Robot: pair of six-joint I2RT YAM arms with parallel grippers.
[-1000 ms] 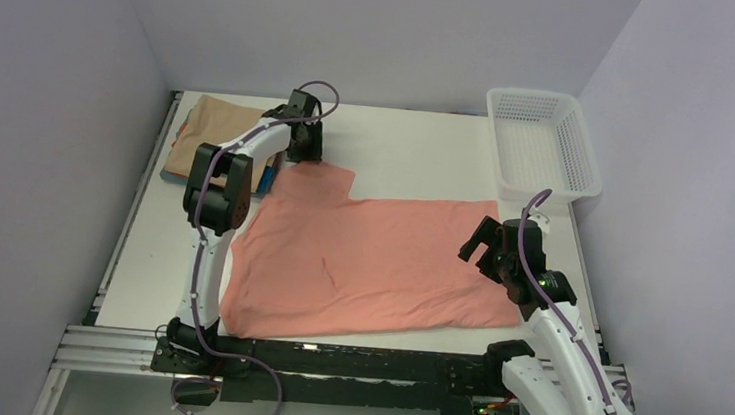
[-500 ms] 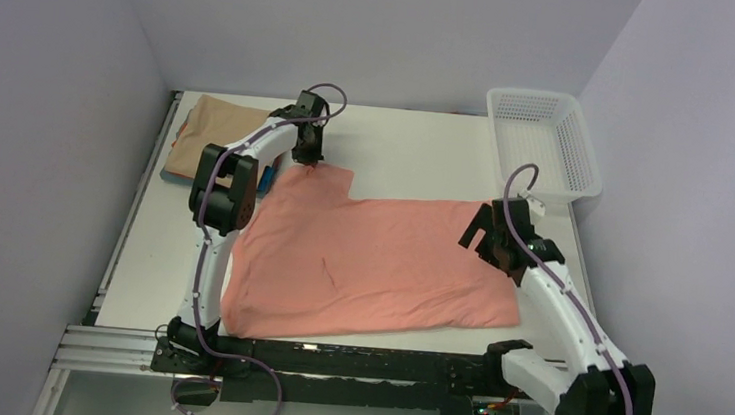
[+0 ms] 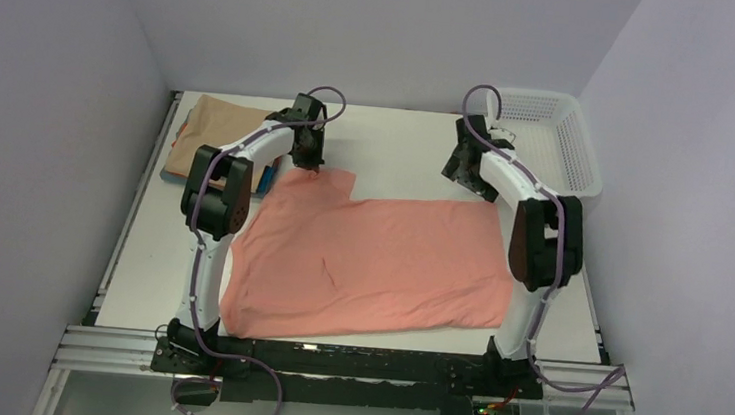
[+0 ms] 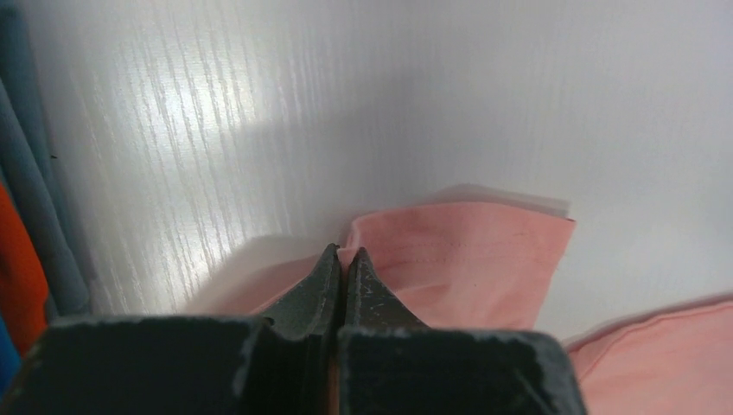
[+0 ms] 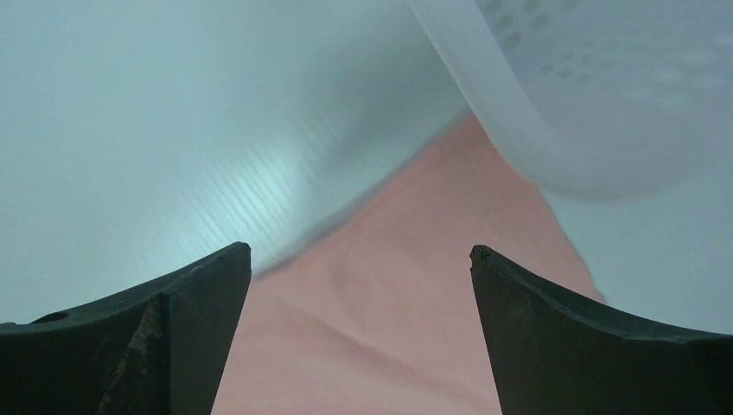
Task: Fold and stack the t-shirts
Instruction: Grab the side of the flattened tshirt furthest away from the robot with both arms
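Note:
The shirt's far edge by the basket (image 5: pixel 353 226) lies below. My open right gripper lowers next until its fingers straddle that edge and close on the cloth.
A salmon-pink t-shirt (image 3: pixel 369 258) lies spread flat across the middle of the table. My left gripper (image 3: pixel 311 159) is at its far left corner. In the left wrist view the gripper (image 4: pixel 343 256) is shut on a pinched-up edge of the pink cloth (image 4: pixel 471 259). My right gripper (image 3: pixel 459 167) hangs open over the shirt's far right corner. The right wrist view shows its jaws (image 5: pixel 360 259) wide apart above the pink cloth (image 5: pixel 415 320), holding nothing. A folded tan t-shirt (image 3: pixel 212 126) tops a stack at the back left, with a blue edge (image 3: pixel 268 175) below it.
A white mesh basket (image 3: pixel 540 142) stands at the back right, close to my right gripper, and its rim shows in the right wrist view (image 5: pixel 519 130). Blue-grey (image 4: pixel 39 216) and orange (image 4: pixel 17 277) folded edges of the stack lie just left of my left gripper.
My right arm has swung from the near right side of the shirt up to its far right corner by the basket. My left gripper has shifted slightly at the far left corner.

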